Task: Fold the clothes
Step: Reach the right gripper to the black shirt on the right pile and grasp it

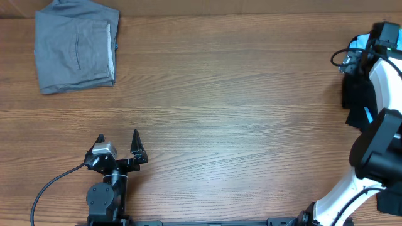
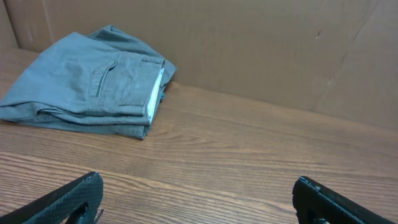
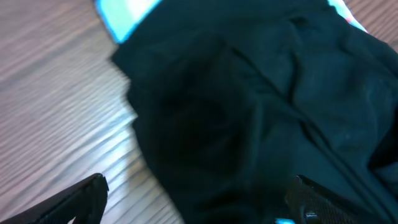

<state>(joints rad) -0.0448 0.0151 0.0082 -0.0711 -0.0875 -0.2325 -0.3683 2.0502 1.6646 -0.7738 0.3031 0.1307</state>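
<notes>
My right gripper should next move down onto the bunched fold along the black garment's edge [image 1: 350,80] [image 3: 208,190] and close on it, because that cloth is just below the gripper's open fingers.
A folded grey pair of trousers [image 1: 76,49] lies at the table's far left corner; it also shows in the left wrist view [image 2: 87,84]. A black garment [image 1: 356,99] lies at the table's right edge, partly under the right arm; it fills the right wrist view [image 3: 261,118]. My left gripper [image 1: 119,145] is open and empty near the front left, well short of the trousers; its jaws [image 2: 198,198] spread over bare wood. My right gripper [image 3: 196,199] is open just above the black garment, with its fingers either side of the cloth.
A light blue item [image 3: 124,15] lies under the black garment's far edge, also seen by the right arm [image 1: 357,44]. A cardboard wall [image 2: 261,50] stands behind the table. The wooden table [image 1: 232,113] spans the middle.
</notes>
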